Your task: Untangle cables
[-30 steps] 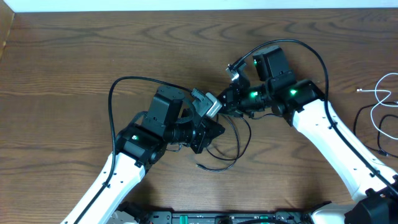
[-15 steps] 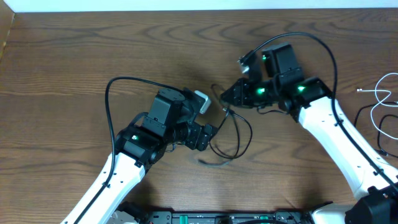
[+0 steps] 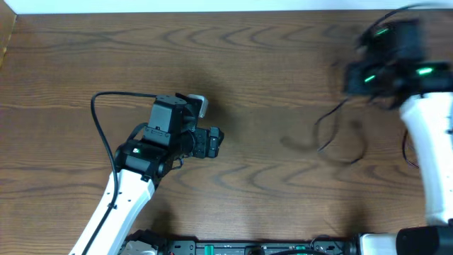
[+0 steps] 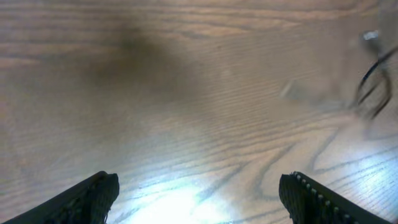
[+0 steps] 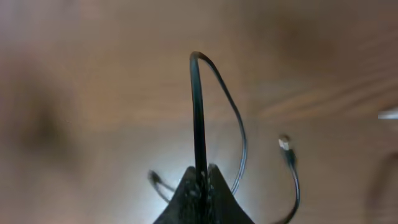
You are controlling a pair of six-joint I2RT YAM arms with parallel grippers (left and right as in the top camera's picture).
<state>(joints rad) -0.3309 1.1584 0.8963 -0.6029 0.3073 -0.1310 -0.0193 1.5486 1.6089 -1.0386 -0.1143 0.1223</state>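
Note:
I need to move my right gripper to the right in the overhead view, toward the dark loop on the tabletop, and release the black cable where other cable already lies.
A thin black cable (image 5: 198,106) rises in a loop from my right gripper (image 5: 200,177), whose jaws are shut on it. One small plug end (image 5: 285,144) dangles to the right and another (image 5: 155,179) to the left. In the overhead view the right gripper (image 3: 352,76) is a blur at the far right, and the black cable (image 3: 331,134) trails below it over the table. My left gripper (image 3: 209,122) stands far to the left, open and empty. Its fingertips (image 4: 99,196) are wide apart over bare wood, with the blurred cable (image 4: 373,93) at the upper right.
The wooden table (image 3: 269,57) fills the scene, with its far edge along the top. The left arm's thick black wire (image 3: 106,106) arcs out to the left of its wrist. The right arm's white link (image 3: 435,156) runs down the right edge.
The left gripper has opened, let go of the cable and drawn back to the left. The right arm has swung fast to the right, carrying the black cable with it.

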